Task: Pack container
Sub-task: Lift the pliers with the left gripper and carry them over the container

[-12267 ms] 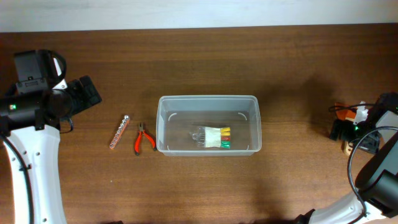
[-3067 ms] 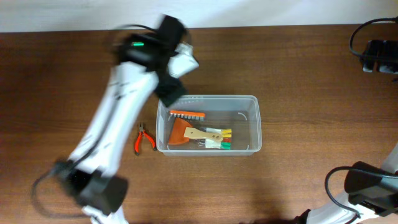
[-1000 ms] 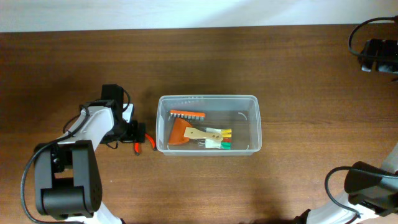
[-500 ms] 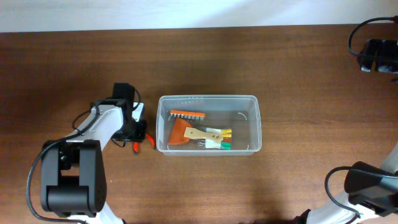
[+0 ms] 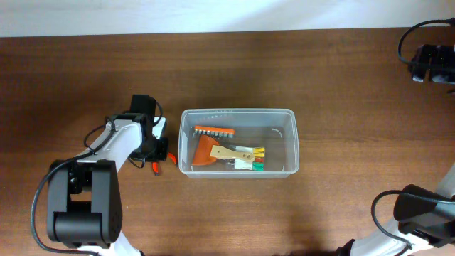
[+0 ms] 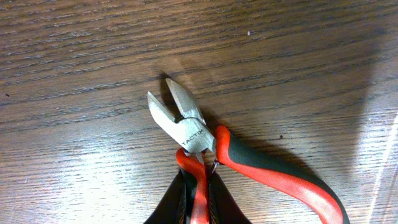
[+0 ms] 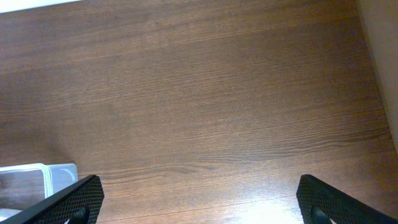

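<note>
The container's side stands beside the pliers (image 5: 159, 167), so the left gripper will next rise over the container's side, go down toward the orange tool's broad end (image 5: 205, 150) and let go of them there.
The container (image 5: 238, 112), a clear tub, stands mid-table with an orange bit rack (image 5: 213, 131), an orange wooden-handled tool (image 5: 210, 151) and a small pack of coloured pieces (image 5: 250, 159) inside. Just left of it, red-handled pliers (image 5: 159, 167) lie on the wood, largely covered by my left gripper (image 5: 155, 151). In the left wrist view the pliers (image 6: 191, 132) point away with their steel nose parted, and my left gripper (image 6: 199, 202) is shut on one red handle; the other handle splays right. My right gripper (image 7: 199, 202) hangs open over bare wood at the far right (image 5: 430, 64).
A corner of the container (image 7: 40, 177) shows at the lower left of the right wrist view. Black cables loop near the right arm at the table's far right edge (image 5: 409, 43). A pale wall borders the table's back edge.
My left gripper has closed from wide open onto one handle of the pliers and edged slightly towards the container. The right arm has risen well above the table.
</note>
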Robot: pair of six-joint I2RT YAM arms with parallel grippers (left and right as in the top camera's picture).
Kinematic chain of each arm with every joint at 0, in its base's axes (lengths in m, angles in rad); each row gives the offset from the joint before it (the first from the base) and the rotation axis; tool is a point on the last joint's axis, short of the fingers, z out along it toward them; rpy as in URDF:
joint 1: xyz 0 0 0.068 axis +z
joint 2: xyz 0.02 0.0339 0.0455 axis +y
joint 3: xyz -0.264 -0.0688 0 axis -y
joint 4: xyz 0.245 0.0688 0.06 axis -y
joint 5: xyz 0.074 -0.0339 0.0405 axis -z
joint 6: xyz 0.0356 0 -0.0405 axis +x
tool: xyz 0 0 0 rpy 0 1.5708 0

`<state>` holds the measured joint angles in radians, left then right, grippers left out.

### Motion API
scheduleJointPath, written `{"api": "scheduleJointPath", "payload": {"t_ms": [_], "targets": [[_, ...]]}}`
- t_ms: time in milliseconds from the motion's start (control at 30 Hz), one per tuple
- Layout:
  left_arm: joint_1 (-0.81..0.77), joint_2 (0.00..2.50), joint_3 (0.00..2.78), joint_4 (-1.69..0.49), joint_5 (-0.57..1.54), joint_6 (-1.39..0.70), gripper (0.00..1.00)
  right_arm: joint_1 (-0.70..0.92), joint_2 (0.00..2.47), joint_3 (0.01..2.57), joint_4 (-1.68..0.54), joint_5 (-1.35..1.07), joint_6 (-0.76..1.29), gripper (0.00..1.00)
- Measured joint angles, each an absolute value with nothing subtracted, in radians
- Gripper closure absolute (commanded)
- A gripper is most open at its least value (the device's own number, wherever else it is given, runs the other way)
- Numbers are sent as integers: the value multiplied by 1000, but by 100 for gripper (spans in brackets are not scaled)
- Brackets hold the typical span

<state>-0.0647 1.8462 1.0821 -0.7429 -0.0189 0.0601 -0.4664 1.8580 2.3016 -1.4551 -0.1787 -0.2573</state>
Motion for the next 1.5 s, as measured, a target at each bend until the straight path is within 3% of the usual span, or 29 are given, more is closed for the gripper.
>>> {"api": "scheduleJointPath", "payload": {"t_ms": [300, 700, 1100, 1500], "targets": [[-63, 1871, 1151, -852, -48, 60, 98, -466, 1858, 2302, -1456, -179, -258, 1], [-67, 1692, 1562, -928, -88, 139, 98, -466, 1858, 2302, -1456, -179, -257, 1], [-434, 1661, 1588, -1048, 96, 772, 98, -466, 1858, 2302, -1456, -179, -257, 1], [-461, 1751, 1588, -997, 132, 1188, 98, -466, 1858, 2302, -1456, -179, -258, 1]]}}
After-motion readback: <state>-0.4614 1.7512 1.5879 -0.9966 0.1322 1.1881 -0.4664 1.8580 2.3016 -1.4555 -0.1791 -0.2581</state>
